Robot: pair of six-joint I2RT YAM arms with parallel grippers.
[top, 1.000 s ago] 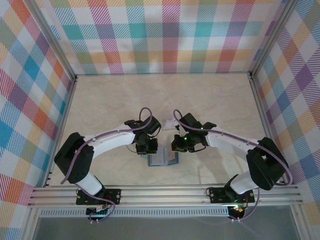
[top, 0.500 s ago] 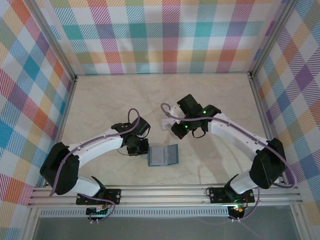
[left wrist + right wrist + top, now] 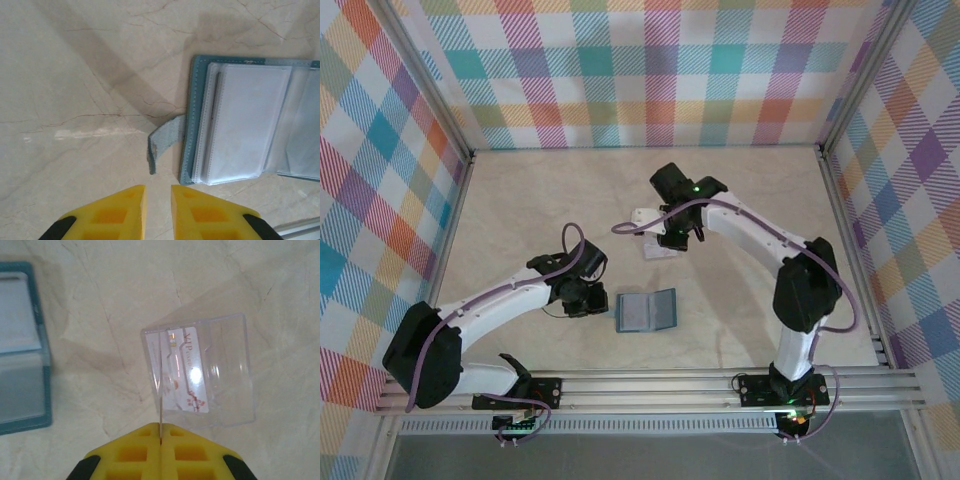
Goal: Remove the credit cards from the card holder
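My right gripper will next lower the edge-on card into the clear plastic box and release it there, as the open box below already holds another card.
The card holder [image 3: 647, 311] lies open on the table, teal outside with clear pockets [image 3: 245, 120] and a strap tab [image 3: 162, 140] sticking out. A thin dark edge [image 3: 216, 97] shows in its left pocket. My left gripper [image 3: 157, 192] sits just left of the holder [image 3: 592, 297], jaws slightly open with nothing between them. My right gripper [image 3: 161, 432] is shut on a thin pale credit card [image 3: 160, 390] seen edge-on. It hangs over a clear plastic box [image 3: 220, 370] farther back [image 3: 650, 238]. Another pale printed card [image 3: 187, 372] lies in that box.
Checked walls enclose the marble tabletop [image 3: 520, 210] on three sides, and an aluminium rail [image 3: 650, 385] runs along the near edge. The holder's edge [image 3: 22, 350] shows left of the right gripper.
The right arm has swung back from the holder to the clear box with the card. The left gripper has drawn away to the left of the holder and its jaws have parted a little.
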